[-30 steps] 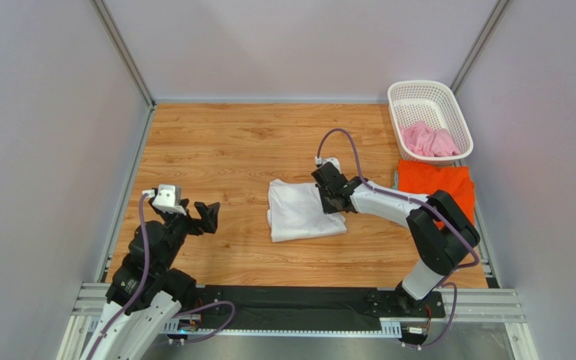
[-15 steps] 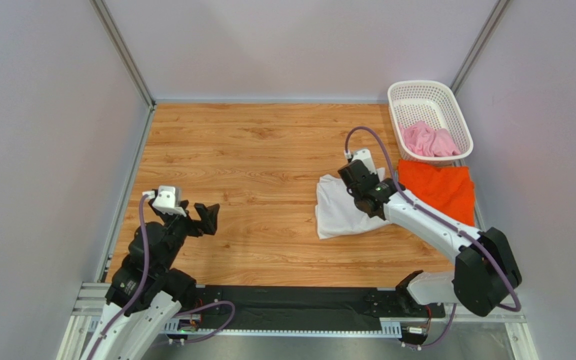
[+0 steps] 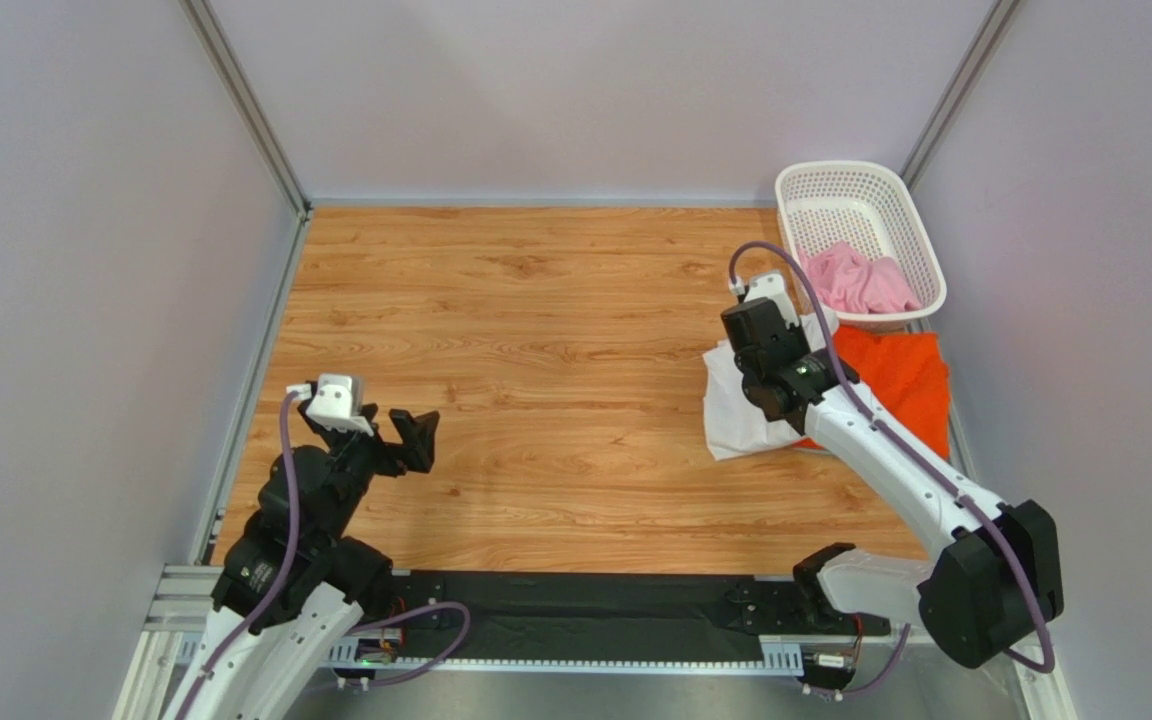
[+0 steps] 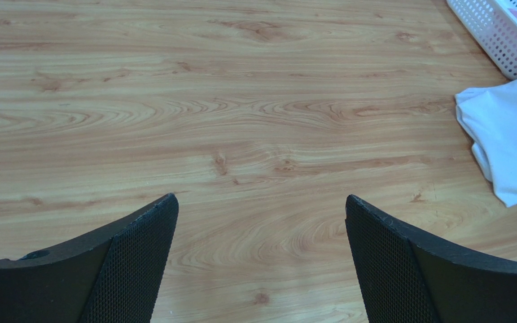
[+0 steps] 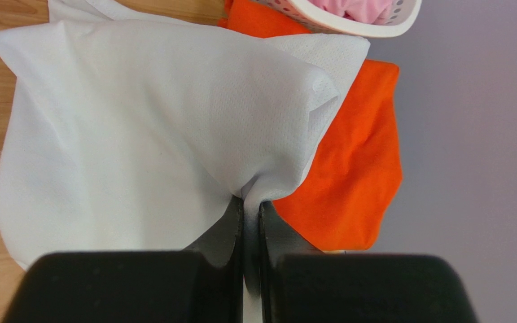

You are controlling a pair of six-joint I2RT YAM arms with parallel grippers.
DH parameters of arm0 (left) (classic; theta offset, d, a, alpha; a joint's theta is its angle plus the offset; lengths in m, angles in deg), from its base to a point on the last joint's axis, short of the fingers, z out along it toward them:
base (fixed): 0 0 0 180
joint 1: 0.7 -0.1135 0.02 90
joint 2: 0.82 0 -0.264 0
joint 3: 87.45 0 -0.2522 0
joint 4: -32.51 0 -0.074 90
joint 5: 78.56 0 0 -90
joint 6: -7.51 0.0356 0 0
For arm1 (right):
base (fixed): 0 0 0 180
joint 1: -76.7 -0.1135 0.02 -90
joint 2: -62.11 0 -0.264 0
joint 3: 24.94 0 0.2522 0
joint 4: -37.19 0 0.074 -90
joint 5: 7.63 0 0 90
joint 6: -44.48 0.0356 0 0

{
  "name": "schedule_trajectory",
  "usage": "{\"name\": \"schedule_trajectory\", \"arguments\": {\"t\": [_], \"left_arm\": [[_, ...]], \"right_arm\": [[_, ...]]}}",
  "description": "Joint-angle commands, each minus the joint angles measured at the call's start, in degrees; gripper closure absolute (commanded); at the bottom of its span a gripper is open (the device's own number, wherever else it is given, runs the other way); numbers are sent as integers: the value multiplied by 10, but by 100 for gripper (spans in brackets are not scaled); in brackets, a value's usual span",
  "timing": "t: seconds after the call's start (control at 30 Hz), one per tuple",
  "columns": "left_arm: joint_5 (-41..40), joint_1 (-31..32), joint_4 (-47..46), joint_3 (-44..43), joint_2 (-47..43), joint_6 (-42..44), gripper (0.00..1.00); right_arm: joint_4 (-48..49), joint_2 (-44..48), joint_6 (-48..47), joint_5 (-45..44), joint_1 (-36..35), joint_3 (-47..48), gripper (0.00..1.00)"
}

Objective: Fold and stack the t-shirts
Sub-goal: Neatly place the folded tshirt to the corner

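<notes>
My right gripper will next carry the white t-shirt across the orange t-shirt (image 3: 911, 386) (image 5: 357, 156) toward the grey wall, because it still covers only part of the orange one.
My right gripper (image 3: 781, 387) is shut on an edge of the folded white t-shirt (image 3: 737, 405), which reaches the left edge of the folded orange t-shirt (image 3: 898, 375). In the right wrist view the white cloth (image 5: 140, 128) is pinched between the jaws (image 5: 251, 208) and hangs over the orange shirt (image 5: 355, 175). The pink t-shirt (image 3: 856, 279) lies crumpled in the white basket (image 3: 808, 188). My left gripper (image 3: 414, 437) is open and empty above bare wood at the left; its wrist view shows the white shirt (image 4: 510, 134) far to the right.
The white lattice basket stands at the back right corner, just behind the orange shirt. Grey walls close the table on three sides. A black rail runs along the near edge (image 3: 582, 615).
My right gripper has carried the folded white t-shirt from the table's middle to the right, up to the orange shirt. The left arm has not moved.
</notes>
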Motion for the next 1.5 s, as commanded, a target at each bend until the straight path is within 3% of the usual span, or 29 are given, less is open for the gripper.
{"name": "schedule_trajectory", "arguments": {"t": [0.0,0.3,0.8,1.47], "left_arm": [[-2,-1,-1,-1,-4,4,0],[-5,-1,0,-1,-3,3,0],[-5,-1,2,-2,-6,2,0],[-14,-1,2,1,-1,2,0]], "right_arm": [[-1,17,-31,-24,20,43,100],[-100,1,-38,-15,57,132,100],[-161,22,-45,33,83,203,100],[-109,-15,-45,82,289,173,100]]}}
